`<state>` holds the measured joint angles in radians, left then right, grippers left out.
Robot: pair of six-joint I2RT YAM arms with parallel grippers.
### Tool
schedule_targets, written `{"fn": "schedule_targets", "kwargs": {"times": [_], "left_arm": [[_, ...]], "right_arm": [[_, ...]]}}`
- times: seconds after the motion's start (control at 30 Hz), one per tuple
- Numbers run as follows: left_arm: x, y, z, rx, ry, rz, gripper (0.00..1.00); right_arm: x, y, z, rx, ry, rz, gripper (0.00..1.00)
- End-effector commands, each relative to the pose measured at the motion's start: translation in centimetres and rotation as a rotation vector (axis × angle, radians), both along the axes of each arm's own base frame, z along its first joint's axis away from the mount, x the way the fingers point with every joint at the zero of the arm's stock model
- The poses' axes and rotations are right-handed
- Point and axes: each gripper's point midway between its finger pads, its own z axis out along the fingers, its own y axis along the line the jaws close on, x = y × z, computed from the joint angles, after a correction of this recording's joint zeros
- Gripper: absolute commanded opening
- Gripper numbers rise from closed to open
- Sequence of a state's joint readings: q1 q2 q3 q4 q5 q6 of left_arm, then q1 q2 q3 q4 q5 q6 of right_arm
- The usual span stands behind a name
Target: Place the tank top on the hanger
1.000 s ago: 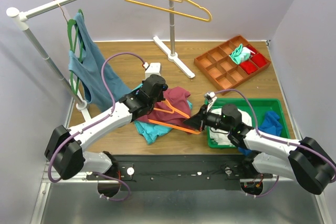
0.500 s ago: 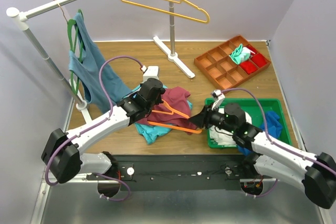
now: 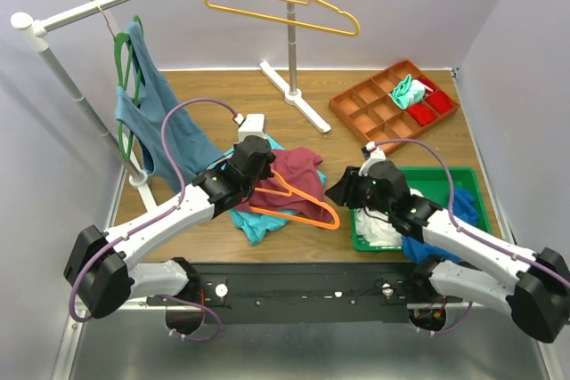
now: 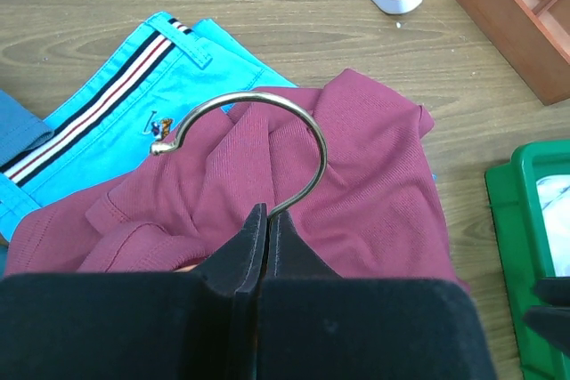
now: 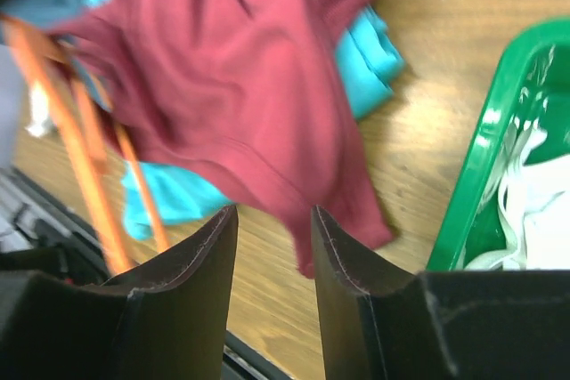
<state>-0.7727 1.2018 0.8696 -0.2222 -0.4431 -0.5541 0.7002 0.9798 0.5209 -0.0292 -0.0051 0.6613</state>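
Observation:
The right gripper moves down onto the tank top's near corner next, then closes on the tank top's fold, since that corner juts past the turquoise garment [image 3: 254,224].
The maroon tank top [image 3: 301,169] lies crumpled on the table, on top of a turquoise garment [image 3: 254,224]. The orange hanger [image 3: 298,209] lies across its near side. My left gripper [image 3: 252,163] is shut on the stem of the hanger's metal hook [image 4: 267,113], with the tank top [image 4: 374,202] under it. My right gripper [image 3: 343,190] is open and empty, just right of the tank top's edge. In the right wrist view its fingertips [image 5: 272,220] hover over the tank top's near edge, with the hanger [image 5: 80,175] at left.
A green bin [image 3: 445,180] of cloths stands at the right, under my right arm. A brown compartment tray [image 3: 392,104] is at the back right. A rack at the back carries a yellow hanger [image 3: 280,2] and a blue-grey tank top [image 3: 151,104] on a green hanger.
My right gripper has drawn back up and to the right, away from the hanger's right end. My left gripper has shifted slightly with the hook, and the hanger moved a little with it.

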Motion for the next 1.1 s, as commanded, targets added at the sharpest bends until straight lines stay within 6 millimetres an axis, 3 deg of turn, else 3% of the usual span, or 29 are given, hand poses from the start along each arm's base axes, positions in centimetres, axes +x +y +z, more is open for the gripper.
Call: {"fn": "schedule_targets", "kwargs": {"times": [0.0,0.27,0.63,0.77,0.8,0.9,1.07], "left_arm": [[0.1,0.0,1.0,-0.034,-0.036,0.012,0.0],[0.2,-0.2,1.3,-0.043,-0.041,0.009,0.0],[0.5,-0.2,1.8,-0.049,-0.053,0.018,0.0],[0.7,0.1,2.1,-0.05,-0.064,0.041,0.0],[0.8,0.5,2.1,-0.042,-0.071,0.061,0.0],[1.1,1.0,2.4,-0.039,-0.086,0.093,0.0],[1.7,1.8,2.8,-0.028,-0.116,0.147,0.0]], "right_arm": [[-0.9,0.8,-2.4,-0.073,0.086,0.09,0.46],[-2.3,1.8,-4.6,-0.102,0.147,0.204,0.48],[-1.4,2.3,-6.6,-0.126,0.185,0.187,0.48],[-0.1,1.6,-5.7,-0.133,0.154,0.096,0.34],[0.3,0.7,-5.8,-0.162,0.148,0.051,0.22],[1.1,-0.6,-4.6,-0.185,0.123,-0.032,0.04],[0.9,-1.5,-3.3,-0.189,0.102,-0.062,0.01]]}}
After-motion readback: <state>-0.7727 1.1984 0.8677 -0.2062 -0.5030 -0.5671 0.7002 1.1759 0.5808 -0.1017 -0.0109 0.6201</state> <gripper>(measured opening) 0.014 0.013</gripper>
